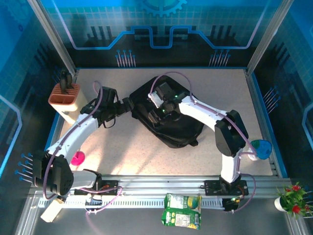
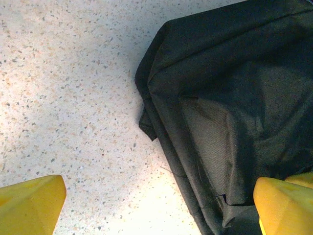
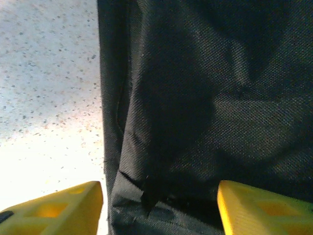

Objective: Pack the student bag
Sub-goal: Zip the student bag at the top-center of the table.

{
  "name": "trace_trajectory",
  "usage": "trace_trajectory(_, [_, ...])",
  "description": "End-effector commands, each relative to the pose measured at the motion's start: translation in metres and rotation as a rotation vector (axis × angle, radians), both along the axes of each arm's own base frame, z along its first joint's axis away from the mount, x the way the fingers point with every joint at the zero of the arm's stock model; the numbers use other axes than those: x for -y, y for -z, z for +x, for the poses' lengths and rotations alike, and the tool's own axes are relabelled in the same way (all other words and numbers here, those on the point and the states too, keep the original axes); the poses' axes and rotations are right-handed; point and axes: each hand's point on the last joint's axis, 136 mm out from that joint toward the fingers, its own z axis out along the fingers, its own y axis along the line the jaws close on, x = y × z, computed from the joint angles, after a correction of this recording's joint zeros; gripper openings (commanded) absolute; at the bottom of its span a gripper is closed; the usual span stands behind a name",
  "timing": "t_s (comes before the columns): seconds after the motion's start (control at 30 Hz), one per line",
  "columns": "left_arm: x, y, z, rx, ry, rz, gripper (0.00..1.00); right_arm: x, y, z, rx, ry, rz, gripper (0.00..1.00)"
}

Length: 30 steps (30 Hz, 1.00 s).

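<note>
My right gripper moves onto the loose fabric (image 3: pixel 205 98) beside the bag's folded edge next, then draws its fingers together.
The student bag (image 1: pixel 178 129) is a black soft fabric backpack lying flat in the middle of the table. My left gripper (image 1: pixel 128 105) sits at the bag's left edge. In the left wrist view its yellow fingertips (image 2: pixel 30 205) stand wide apart, and the left gripper (image 2: pixel 159 210) is open over the bag's folded edge (image 2: pixel 234 88) and bare table. My right gripper (image 1: pixel 159 98) hovers over the bag's left-middle part, near its edge. In the right wrist view the right gripper (image 3: pixel 159 210) is open, its yellow fingers (image 3: pixel 264 210) spread either side of loose black fabric (image 3: pixel 205 98), with nothing pinched.
An orange-brown holder (image 1: pixel 64 96) with dark items stands at the far left. A pink object (image 1: pixel 78 157) lies near the left arm, a blue-teal one (image 1: pixel 260 148) by the right arm. A green-white packet (image 1: pixel 182 210) rests on the front rail, well to the left of a potted plant (image 1: pixel 293 197).
</note>
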Motion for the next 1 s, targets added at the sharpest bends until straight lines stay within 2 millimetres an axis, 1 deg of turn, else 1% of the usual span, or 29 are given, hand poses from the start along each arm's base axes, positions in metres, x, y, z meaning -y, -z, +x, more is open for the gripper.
trace_trajectory(0.0, [-0.003, 0.000, -0.004, 0.001, -0.019, -0.017, 0.99, -0.008, 0.007, 0.001, -0.021, -0.034, -0.028, 0.59])
trace_trajectory(0.17, [0.006, 0.006, -0.004, -0.026, 0.008, -0.059, 0.99, -0.012, 0.018, 0.008, -0.041, -0.027, -0.052, 0.49])
trace_trajectory(0.23, [0.009, 0.010, -0.005, -0.039, 0.011, -0.079, 0.99, -0.010, 0.021, 0.010, -0.037, -0.014, -0.063, 0.41])
trace_trajectory(0.27, [0.012, 0.011, -0.005, -0.042, 0.017, -0.094, 0.99, -0.008, 0.022, 0.011, -0.034, -0.005, -0.070, 0.35])
trace_trajectory(0.33, [0.017, 0.015, -0.006, -0.051, 0.026, -0.127, 0.99, -0.001, 0.020, 0.017, -0.023, 0.043, -0.094, 0.20])
trace_trajectory(0.4, [0.026, 0.018, -0.006, -0.056, 0.051, -0.176, 0.98, 0.006, 0.015, 0.019, -0.015, 0.084, -0.107, 0.09])
trace_trajectory(0.47, [0.039, 0.020, -0.004, -0.063, 0.089, -0.238, 0.95, 0.007, 0.006, 0.019, 0.000, 0.097, -0.090, 0.02])
trace_trajectory(0.5, [0.046, 0.021, -0.003, -0.069, 0.110, -0.275, 0.93, 0.007, -0.001, 0.018, 0.008, 0.104, -0.073, 0.00])
trace_trajectory(0.6, [0.068, 0.023, -0.001, -0.087, 0.167, -0.390, 0.86, 0.006, -0.021, 0.016, 0.027, 0.114, -0.010, 0.00])
trace_trajectory(0.73, [0.096, 0.029, 0.001, -0.092, 0.230, -0.540, 0.79, 0.003, -0.042, 0.011, 0.018, 0.120, 0.081, 0.00])
trace_trajectory(0.83, [0.111, 0.037, 0.001, -0.111, 0.253, -0.616, 0.72, 0.000, -0.050, 0.006, 0.000, 0.114, 0.132, 0.00])
trace_trajectory(0.97, [0.127, 0.044, 0.000, -0.135, 0.271, -0.655, 0.63, -0.003, -0.054, 0.002, -0.023, 0.108, 0.175, 0.00])
